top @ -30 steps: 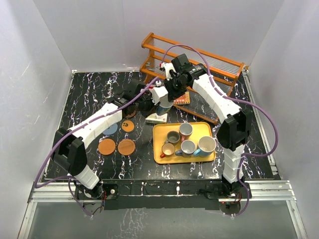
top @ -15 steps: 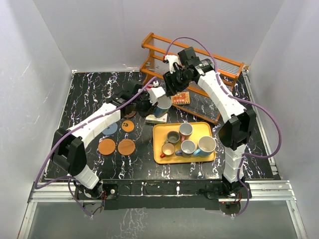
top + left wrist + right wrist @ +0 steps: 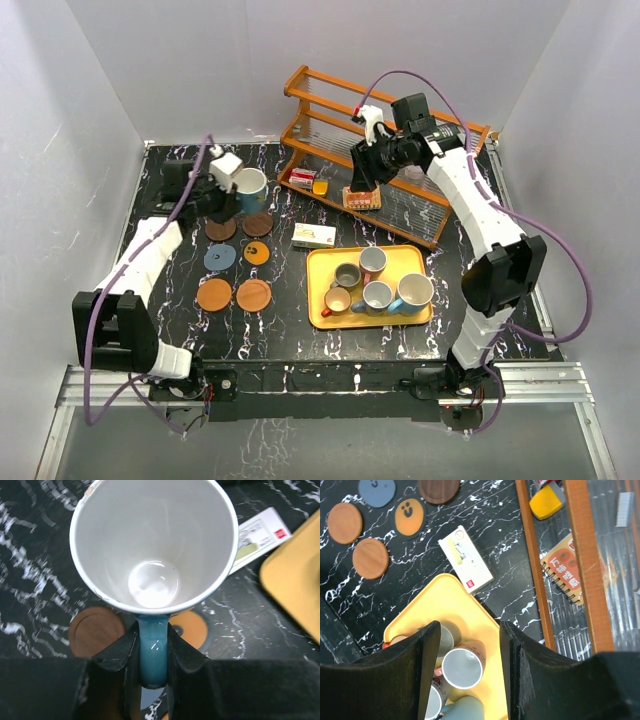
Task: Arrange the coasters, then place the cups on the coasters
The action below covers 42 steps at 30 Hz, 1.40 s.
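Observation:
The dark brown coaster beyond the blue coaster is empty, so I will lower my left gripper to the left in the top view and let go of the cup on it.
My left gripper [image 3: 232, 190] is shut on the handle of a light blue cup [image 3: 251, 186], held upright above the back left of the table. In the left wrist view its white inside [image 3: 152, 540] fills the frame and the blue handle [image 3: 152, 652] sits pinched between the jaws, above a dark brown coaster [image 3: 95, 630] and an orange coaster [image 3: 192, 627]. Six coasters [image 3: 238, 260] lie in pairs below it. Several cups [image 3: 378, 284] stand on the yellow tray [image 3: 322, 262]. My right gripper [image 3: 362, 178] hangs open and empty near the rack, high above the tray's cups [image 3: 462, 667].
A wooden rack [image 3: 400, 150] stands at the back right and holds a notebook [image 3: 565, 572] and a small yellow thing [image 3: 547, 502]. A white card [image 3: 314, 235] lies between the coasters and the tray. White walls close in the table on three sides.
The right gripper let go of the blue cup, opened and pulled back toward the rack. The left arm carried the cup from the middle to the back left, over the coasters.

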{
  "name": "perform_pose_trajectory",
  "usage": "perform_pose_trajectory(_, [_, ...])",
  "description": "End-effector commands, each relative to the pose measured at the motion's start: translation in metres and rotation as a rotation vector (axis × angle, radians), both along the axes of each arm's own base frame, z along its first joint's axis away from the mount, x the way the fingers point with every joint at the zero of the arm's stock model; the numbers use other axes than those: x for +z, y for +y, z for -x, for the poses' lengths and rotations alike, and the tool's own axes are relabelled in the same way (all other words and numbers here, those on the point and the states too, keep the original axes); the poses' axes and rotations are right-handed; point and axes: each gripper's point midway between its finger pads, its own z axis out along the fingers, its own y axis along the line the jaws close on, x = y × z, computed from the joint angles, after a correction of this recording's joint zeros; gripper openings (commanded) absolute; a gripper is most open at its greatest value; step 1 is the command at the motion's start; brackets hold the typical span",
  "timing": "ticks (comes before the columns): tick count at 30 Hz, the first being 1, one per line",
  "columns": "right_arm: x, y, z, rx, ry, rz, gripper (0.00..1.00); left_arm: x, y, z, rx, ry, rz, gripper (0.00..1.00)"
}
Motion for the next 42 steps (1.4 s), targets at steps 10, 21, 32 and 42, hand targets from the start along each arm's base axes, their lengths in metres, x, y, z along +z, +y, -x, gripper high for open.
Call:
perform_pose_trajectory(10, [0.044, -0.001, 0.024, 0.058, -0.219, -0.077, 0.71, 0.004, 0.104, -0.017, 0.155, -0.155, 0.183, 0.0])
perform_pose_trajectory(21, [0.048, -0.002, 0.039, 0.075, -0.243, -0.103, 0.98, -0.04, 0.111, -0.023, 0.133, -0.104, 0.181, 0.0])
perform_pose_trajectory(32, [0.039, -0.003, 0.041, 0.086, -0.226, -0.091, 0.98, -0.065, 0.112, -0.023, 0.043, -0.075, 0.116, 0.0])
perform_pose_trajectory(42, [0.033, -0.002, 0.042, 0.097, -0.206, -0.087, 0.98, -0.079, 0.116, -0.023, 0.004, -0.054, 0.072, 0.0])
